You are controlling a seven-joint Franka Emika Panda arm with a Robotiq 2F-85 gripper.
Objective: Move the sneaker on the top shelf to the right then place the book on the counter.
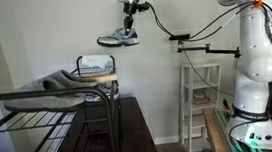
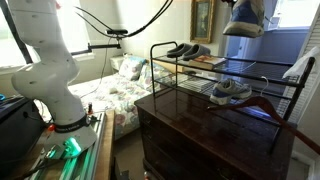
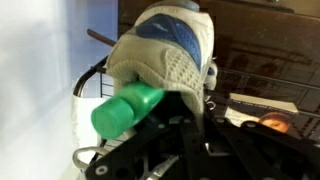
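My gripper lowers the sneaker outward onto the top shelf's end (image 2: pixel 266 71) by the folded cloth next and releases, as that end lies bare below and outward of it.
My gripper (image 1: pixel 129 20) is shut on a grey and blue sneaker (image 1: pixel 119 37) and holds it high in the air above the black wire rack (image 1: pixel 38 103). The sneaker also shows at the top of an exterior view (image 2: pixel 243 20) and fills the wrist view (image 3: pixel 170 45), where a green cylinder (image 3: pixel 125 110) sticks out beside the jaws (image 3: pixel 185 105). A pair of dark shoes (image 2: pixel 183 50) and a book (image 2: pixel 210 62) lie on the rack's top shelf. The book's corner shows in the wrist view (image 3: pixel 262 112). Another sneaker (image 2: pixel 230 90) sits on a lower shelf.
A dark wooden counter (image 2: pixel 200 135) stands under the rack, with a wooden hanger (image 2: pixel 265 104) hanging from the rack above it. A white shelf unit (image 1: pixel 201 100) stands by the wall next to the robot base (image 1: pixel 254 105). A bed (image 2: pixel 115 90) lies behind the rack. Folded cloth (image 1: pixel 71 82) rests on the rack.
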